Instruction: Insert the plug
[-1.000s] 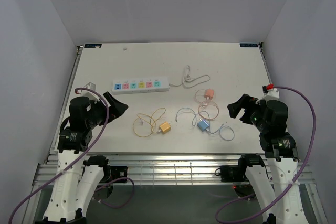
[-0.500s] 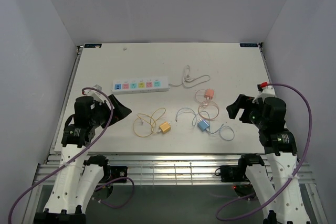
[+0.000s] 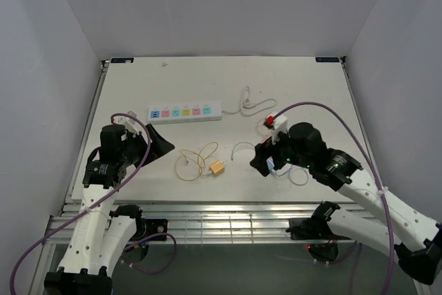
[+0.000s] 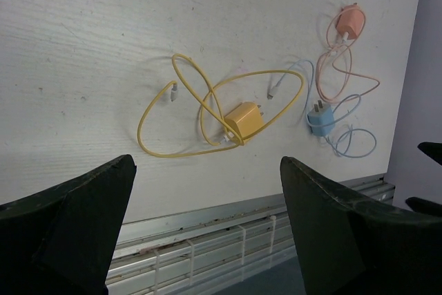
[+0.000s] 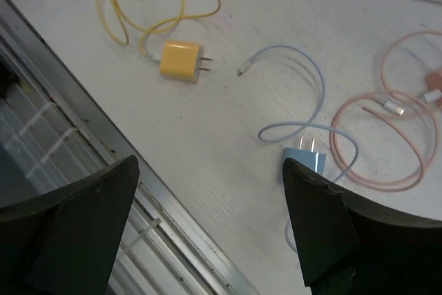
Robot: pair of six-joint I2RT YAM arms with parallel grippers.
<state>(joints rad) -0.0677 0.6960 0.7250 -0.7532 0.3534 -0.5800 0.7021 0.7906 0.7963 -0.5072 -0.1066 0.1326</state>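
Observation:
The yellow plug's body [image 3: 217,168] [image 5: 180,60] lies below the robot's right gripper and to its left in the top view, so the right gripper will turn and lower across onto it.
A white power strip [image 3: 185,112] with coloured sockets lies at the back left of the table. A yellow plug [image 3: 217,168] with its looped yellow cable lies in the middle; it also shows in the left wrist view [image 4: 243,117] and the right wrist view [image 5: 181,60]. A blue plug [image 5: 304,159] lies prongs up beside my right gripper's [image 3: 261,160] right finger; it shows in the left wrist view [image 4: 321,119] too. A pink plug [image 4: 351,18] lies beyond it. My right gripper [image 5: 210,226] is open and empty above the table. My left gripper [image 3: 162,144] is open and empty, left of the yellow cable.
A white cable [image 3: 252,103] runs from the strip's right end. A pink cable [image 5: 387,143] loops next to the blue plug. The table's metal front rail [image 4: 207,219] lies just below both grippers. Grey walls stand on both sides.
My right arm has swung left and forward from the table's right edge to over the blue plug. My left arm has shifted only slightly.

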